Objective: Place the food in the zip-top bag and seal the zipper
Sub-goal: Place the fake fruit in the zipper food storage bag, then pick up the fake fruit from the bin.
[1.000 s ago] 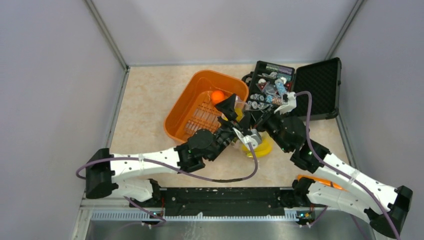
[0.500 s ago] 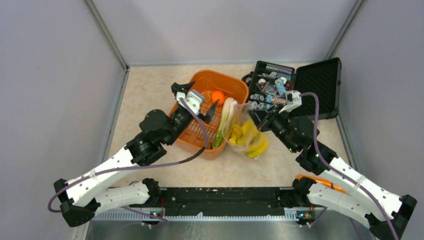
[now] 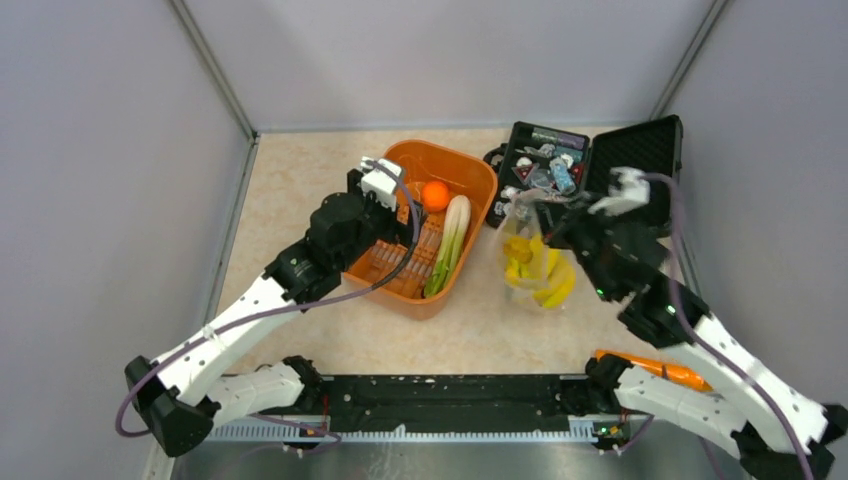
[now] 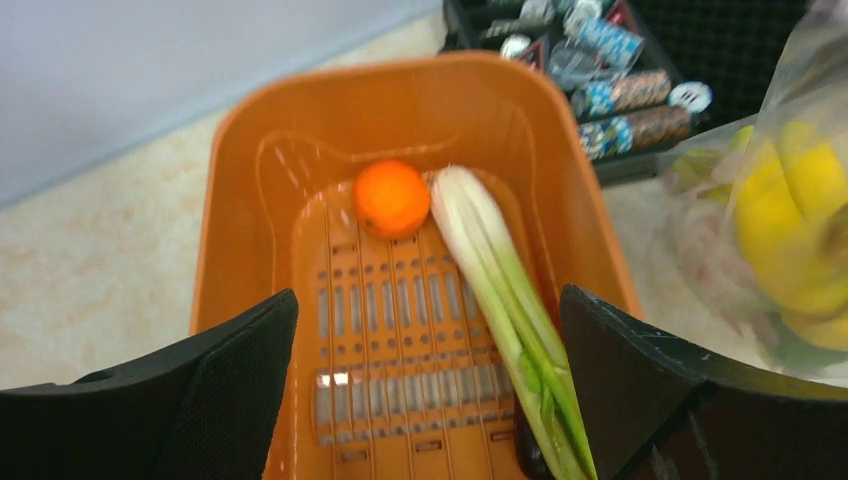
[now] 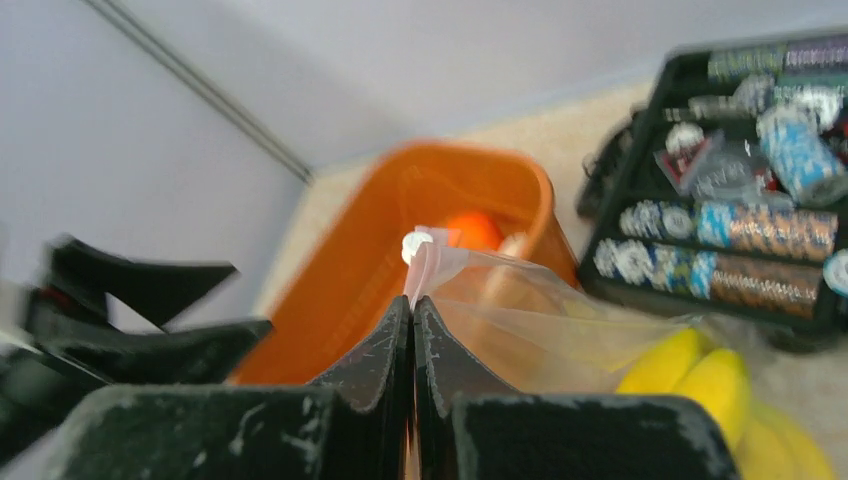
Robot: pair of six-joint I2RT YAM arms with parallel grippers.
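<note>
My left gripper moves outward and down next until open fingers close around the round orange point(image 4: 391, 199), since it still lies in the basket point(image 4: 240, 200) outside the bag.
The clear zip-top bag point(image 3: 535, 262) hangs right of the basket with yellow bananas point(image 3: 548, 280) inside. My right gripper point(image 3: 553, 218) is shut on its pinkish zipper edge point(image 5: 425, 262), as the right wrist view point(image 5: 413, 300) shows. The round orange point(image 4: 391, 198) and the green stalks point(image 4: 500, 300) lie in the orange basket point(image 4: 240, 200). A dark piece point(image 4: 528, 455) shows by the stalks' lower end. My left gripper point(image 4: 428, 330) is open and empty above the basket floor, and also shows in the top view point(image 3: 385, 205).
An open black case point(image 3: 560, 165) of small trinkets stands behind the bag, its lid point(image 3: 640, 175) up at the right. An orange object point(image 3: 655, 367) lies by the right arm's base. Grey walls enclose the table on three sides.
Both grippers were together at the bag. My left gripper has swung back over the basket, open. My right gripper has carried the bag to the right, away from the basket.
</note>
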